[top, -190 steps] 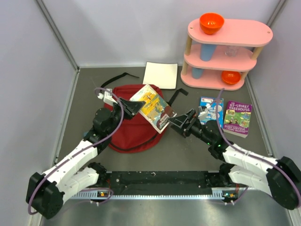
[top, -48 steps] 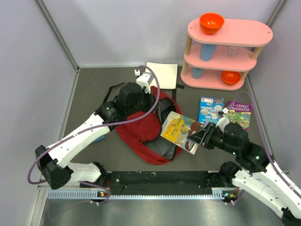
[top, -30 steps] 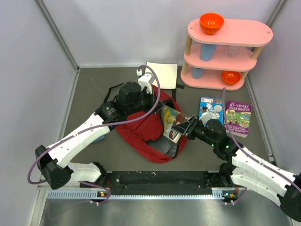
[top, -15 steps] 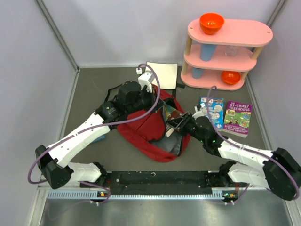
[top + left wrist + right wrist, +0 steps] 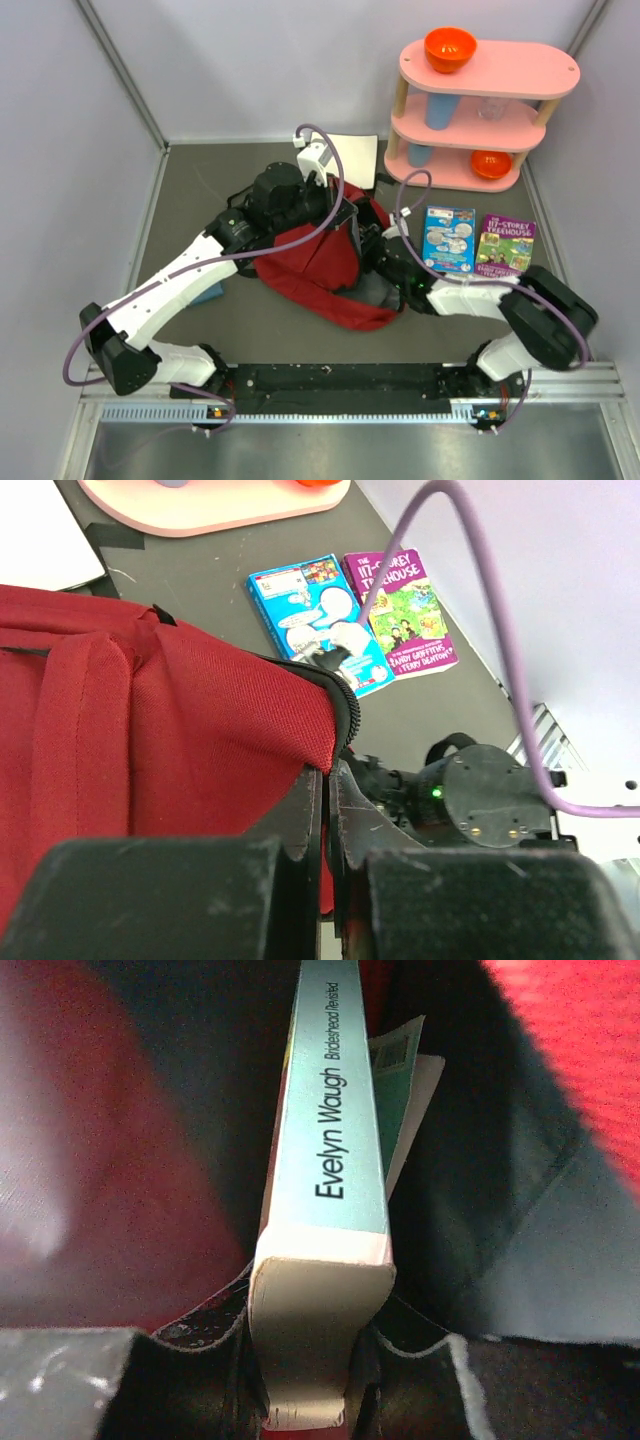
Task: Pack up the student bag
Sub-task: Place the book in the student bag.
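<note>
I should next push my right gripper to the left in the top view, deeper into the bag's dark interior (image 5: 366,222) (image 5: 440,1020), and let go of the book, because the bag's lifted edge leaves room.
The student bag (image 5: 305,268), dark red with black zippers, lies mid-table with its mouth facing right. My left gripper (image 5: 345,214) is shut on the bag's zippered rim (image 5: 345,715) and holds it lifted; in the left wrist view the red fabric (image 5: 150,730) runs between the closed fingers of that gripper (image 5: 328,776). My right gripper (image 5: 374,262) reaches into the bag's mouth, shut on a paperback book (image 5: 332,1140) with a teal spine reading "Evelyn Waugh". In the right wrist view the book stands on edge in the right gripper (image 5: 312,1312), surrounded by the bag's dark lining (image 5: 500,1190).
A blue book (image 5: 449,239) and a purple book (image 5: 506,249) lie right of the bag. A pink tiered shelf (image 5: 520,70) with orange bowls (image 5: 449,48) stands at the back right. A white sheet (image 5: 352,158) lies behind the bag. Grey walls enclose the table.
My right gripper has carried the book down from above the bag into its open mouth. My left gripper has kept hold of the rim and drawn it slightly up and right.
</note>
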Motion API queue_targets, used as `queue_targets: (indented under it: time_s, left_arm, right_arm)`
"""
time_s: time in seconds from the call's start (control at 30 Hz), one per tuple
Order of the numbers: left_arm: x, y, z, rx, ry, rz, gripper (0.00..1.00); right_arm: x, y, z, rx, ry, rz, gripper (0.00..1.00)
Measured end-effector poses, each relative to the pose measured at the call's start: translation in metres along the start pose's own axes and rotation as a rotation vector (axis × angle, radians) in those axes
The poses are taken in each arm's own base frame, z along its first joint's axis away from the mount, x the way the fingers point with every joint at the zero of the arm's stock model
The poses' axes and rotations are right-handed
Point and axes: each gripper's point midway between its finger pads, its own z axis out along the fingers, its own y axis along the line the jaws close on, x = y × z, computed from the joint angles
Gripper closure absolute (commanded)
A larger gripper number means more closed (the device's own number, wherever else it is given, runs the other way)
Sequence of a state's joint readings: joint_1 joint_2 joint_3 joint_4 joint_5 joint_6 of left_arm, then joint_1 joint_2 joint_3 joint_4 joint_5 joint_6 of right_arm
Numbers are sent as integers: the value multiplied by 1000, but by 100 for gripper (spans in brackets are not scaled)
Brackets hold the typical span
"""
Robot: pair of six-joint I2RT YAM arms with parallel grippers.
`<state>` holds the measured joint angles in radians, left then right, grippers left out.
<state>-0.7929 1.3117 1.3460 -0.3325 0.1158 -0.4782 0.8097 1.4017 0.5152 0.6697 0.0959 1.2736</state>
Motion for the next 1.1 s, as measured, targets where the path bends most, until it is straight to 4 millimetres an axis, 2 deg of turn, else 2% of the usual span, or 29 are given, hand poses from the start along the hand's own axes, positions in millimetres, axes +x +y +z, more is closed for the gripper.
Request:
queue_targets:
  time_s: [0.1,0.23,0.33,0.37,0.4,0.5,0.53,0.57,0.6,0.63,0.67,0.77,0.87,0.97,1.1]
  left_arm:
    - [0,1,0,-2,0,8,100]
    - [-1,6,-1,-11,3,16,100]
    - [-1,10,-2,-17,4,20,100]
    - [-1,11,-3,-20,3,20,100]
    - [0,12,-4,-22,3,21,100]
    - [1,15,-7,-29,3,23,100]
    - [2,16,-8,-31,5,23,100]
    - [2,17,-9,-32,5,22,100]
    - [3,18,-9,-34,5,22,100]
    - [2,18,-9,-35,3,21,100]
    - [2,19,-9,-38,3,20,100]
    - [5,23,-10,-45,6,18,100]
    - [8,25,-13,-50,6,18,100]
    - [9,29,-19,-60,-4,16,100]
    - [7,35,-27,-77,-26,13,100]
  right_arm:
    - [0,0,23,-13,-12,-20,100]
    - [5,-7,44,-18,-10,-48,100]
    - [11,-10,59,-29,10,-58,93]
    - [14,-10,63,-41,20,-58,86]
    - [16,-12,67,-50,27,-58,83]
    - [26,-20,73,-70,63,-55,81]
    - [29,-24,74,-68,79,-54,77]
    - [33,-26,76,-69,94,-54,66]
    - [36,-28,77,-71,104,-54,63]
    - [38,-30,77,-74,115,-53,59]
    - [39,-30,77,-75,122,-51,49]
    - [39,-29,76,-80,124,-54,33]
    - [32,-28,65,-64,112,-81,16]
    - [22,-26,51,-30,98,-119,12]
    - [5,-18,32,26,64,-192,13]
